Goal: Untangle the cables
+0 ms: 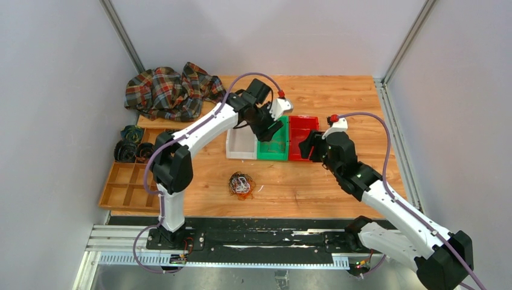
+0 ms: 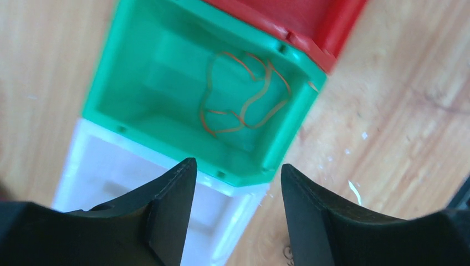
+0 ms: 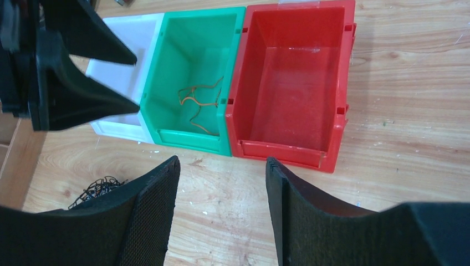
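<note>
The black edge of the tangled bundle (image 1: 233, 179) lies below my left gripper and nearer my base, so that gripper should next move back and down to close there.
The cables (image 1: 241, 183) lie as a small tangled bundle of black, orange and white wires on the table, in front of the bins; its black edge shows in the right wrist view (image 3: 97, 188). A few orange wires (image 2: 241, 94) lie inside the green bin (image 2: 138, 72), also shown in the right wrist view (image 3: 197, 100). My left gripper (image 2: 238, 169) is open and empty above the green and white bins; it shows at upper left in the right wrist view (image 3: 133, 80). My right gripper (image 3: 221, 163) is open and empty over bare table, in front of the red bin (image 3: 338, 94).
A white bin (image 1: 240, 145), green bin (image 1: 273, 144) and red bin (image 1: 300, 138) stand side by side mid-table. A plaid cloth (image 1: 169, 90) lies at back left. A wooden divided tray (image 1: 130, 181) with dark coiled rolls (image 1: 130, 148) sits at the left edge.
</note>
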Tool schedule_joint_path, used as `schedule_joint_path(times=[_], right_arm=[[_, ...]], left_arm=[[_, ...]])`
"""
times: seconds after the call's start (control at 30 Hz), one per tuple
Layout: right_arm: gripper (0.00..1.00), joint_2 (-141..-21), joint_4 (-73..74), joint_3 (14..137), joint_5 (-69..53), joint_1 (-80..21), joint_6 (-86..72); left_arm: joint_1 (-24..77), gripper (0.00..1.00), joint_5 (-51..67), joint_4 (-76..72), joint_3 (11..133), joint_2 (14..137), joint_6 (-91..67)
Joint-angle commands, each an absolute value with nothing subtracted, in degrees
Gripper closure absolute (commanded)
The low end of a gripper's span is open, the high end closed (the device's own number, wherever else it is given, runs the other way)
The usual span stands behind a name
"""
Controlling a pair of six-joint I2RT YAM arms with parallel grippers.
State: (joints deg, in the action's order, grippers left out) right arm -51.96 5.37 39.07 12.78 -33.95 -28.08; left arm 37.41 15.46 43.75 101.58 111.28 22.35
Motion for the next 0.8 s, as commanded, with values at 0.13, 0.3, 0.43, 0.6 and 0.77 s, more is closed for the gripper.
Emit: schedule_joint_path(times=[0.13,0.3,0.43,0.6,0.77], right_arm=[[0.41,-51.0,9.8,40.3,9.0,-32.9,-28.6],[0.42,-51.4,9.8,39.0,6.2,-33.0,-28.6],[0.43,-53.1,9.2,38.6,2.6,-33.1,-29.4],[0.46,-55.9,9.2,39.2,1.0,-34.6,-29.9],[0.49,-57.6,9.3,40.4,2.0,-37.9,-29.6]], left_arm=[[39.1,0.35,19.1,54.3,98.1,106.3,27.4],[38.6,0.33,18.4,59.8,88.3,98.0,30.9],[37.4,0.34,19.9,60.2,78.0,90.0,31.5],[36.9,0.4,20.4,58.9,70.6,85.5,29.5],[36.0,0.48,19.0,52.3,66.2,85.5,25.0]])
